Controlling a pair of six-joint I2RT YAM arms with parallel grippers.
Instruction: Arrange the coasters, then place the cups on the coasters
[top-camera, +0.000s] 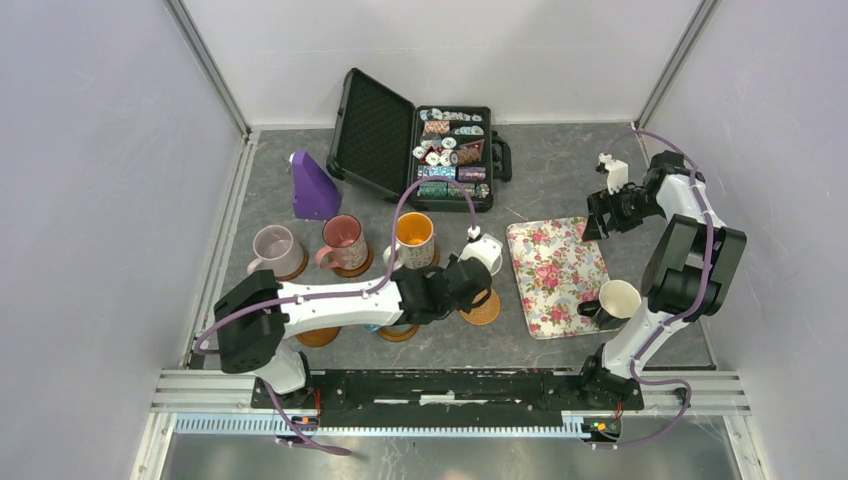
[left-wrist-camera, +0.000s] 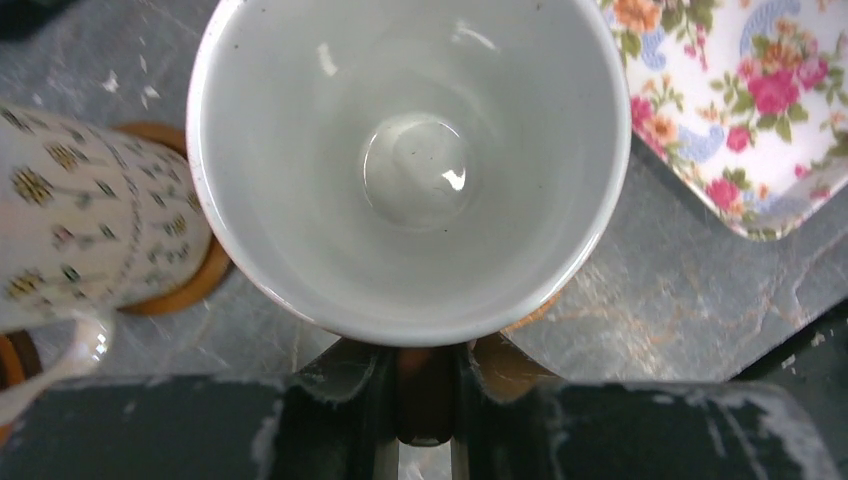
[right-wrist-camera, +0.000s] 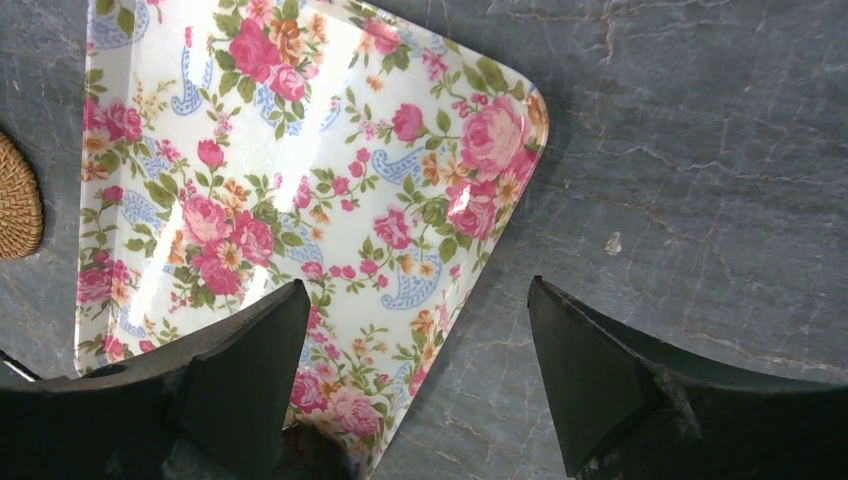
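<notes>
My left gripper next moves back and down onto the orange-tan coaster (top-camera: 484, 310) (left-wrist-camera: 535, 312), since it juts below on the cup's near side, then releases the dark handle.
My left gripper (top-camera: 472, 282) (left-wrist-camera: 425, 352) is shut on the handle of a white cup (left-wrist-camera: 410, 160). The cup stands upright over the orange-tan patterned coaster (top-camera: 484, 310) (left-wrist-camera: 535, 312), whose edge shows under its base. At the back left stand the lilac cup (top-camera: 272, 247), pink cup (top-camera: 343, 238) and floral cup (top-camera: 413, 236) (left-wrist-camera: 80, 230), each on a brown coaster. Two more brown coasters (top-camera: 318, 337) (top-camera: 398, 333) lie partly under my left arm. A black cup with a cream inside (top-camera: 618, 299) stands by the tray's near right corner. My right gripper (top-camera: 600, 215) (right-wrist-camera: 418, 292) hangs open and empty over the tray's far right corner.
The floral tray (top-camera: 555, 275) (right-wrist-camera: 300, 150) (left-wrist-camera: 740, 100) lies right of centre. An open black case of poker chips (top-camera: 420, 140) sits at the back, and a purple cone-shaped object (top-camera: 312, 188) at the back left. Walls close in both sides.
</notes>
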